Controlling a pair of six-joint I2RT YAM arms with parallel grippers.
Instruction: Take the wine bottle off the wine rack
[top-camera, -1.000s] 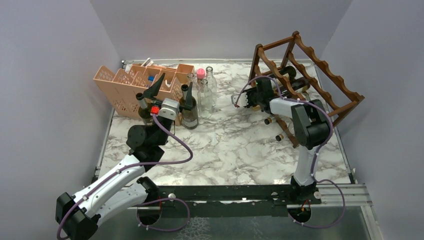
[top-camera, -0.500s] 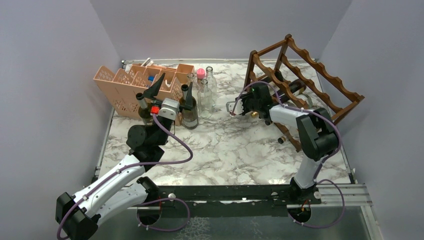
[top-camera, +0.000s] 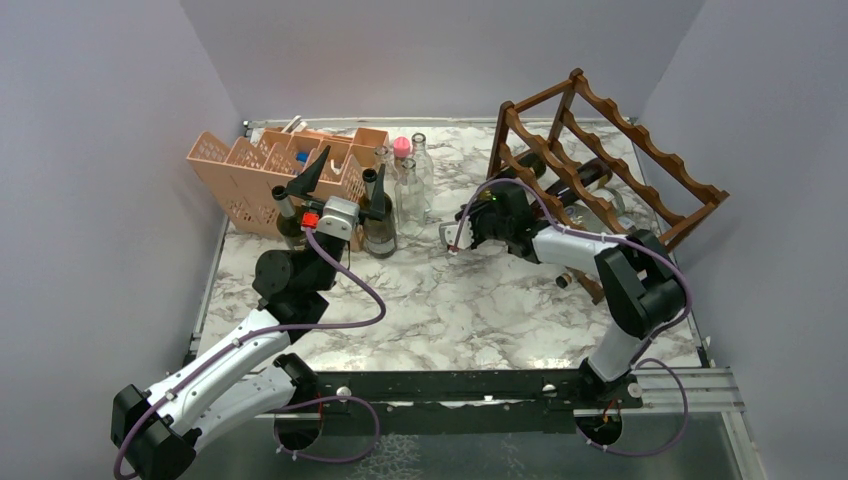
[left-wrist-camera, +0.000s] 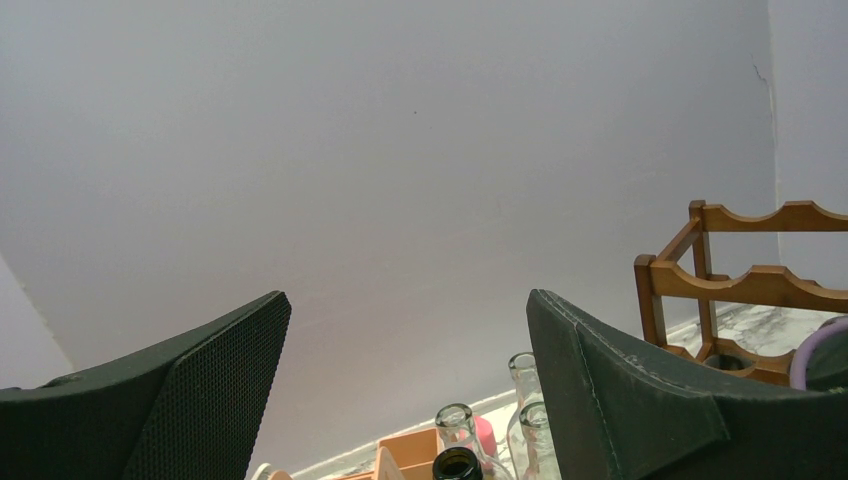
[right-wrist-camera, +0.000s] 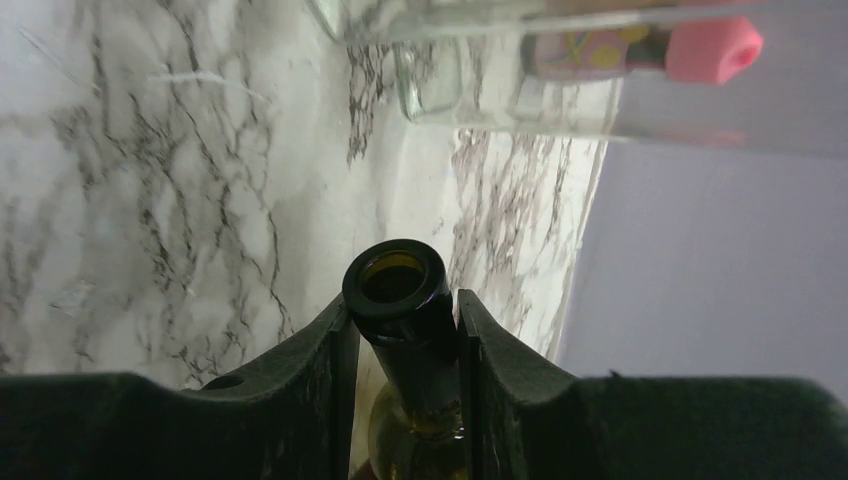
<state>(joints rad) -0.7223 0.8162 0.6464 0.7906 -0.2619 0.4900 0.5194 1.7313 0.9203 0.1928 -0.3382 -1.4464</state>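
Next, my right gripper moves to the left in the top view, turns the bottle upright and releases it where marble is bare beside the dark upright bottle.
The wine bottle (right-wrist-camera: 398, 285) is dark glass with an open mouth. My right gripper (right-wrist-camera: 403, 330) is shut on its neck, one finger on each side. In the top view the right gripper (top-camera: 462, 234) sits left of the wine rack (top-camera: 640, 160), a dark reddish-brown frame with wavy rails at the back right. The wrist hides most of the bottle there. My left gripper (top-camera: 345, 178) is open and points level towards the back wall, in front of the peach organiser, with nothing between its fingers (left-wrist-camera: 215, 390). The rack (left-wrist-camera: 745, 285) also shows at the right of the left wrist view.
A peach lattice organiser (top-camera: 250, 170) stands at the back left. Clear glass bottles (top-camera: 412, 190), one with a pink cap (top-camera: 402, 147), stand behind a dark upright bottle (top-camera: 379, 232). Another dark bottle (top-camera: 592, 175) lies in the rack. Grey walls close three sides.
My right gripper has moved left, away from the rack, with the bottle neck in it. The rack shifted a little to the left early on. The left arm stayed still.
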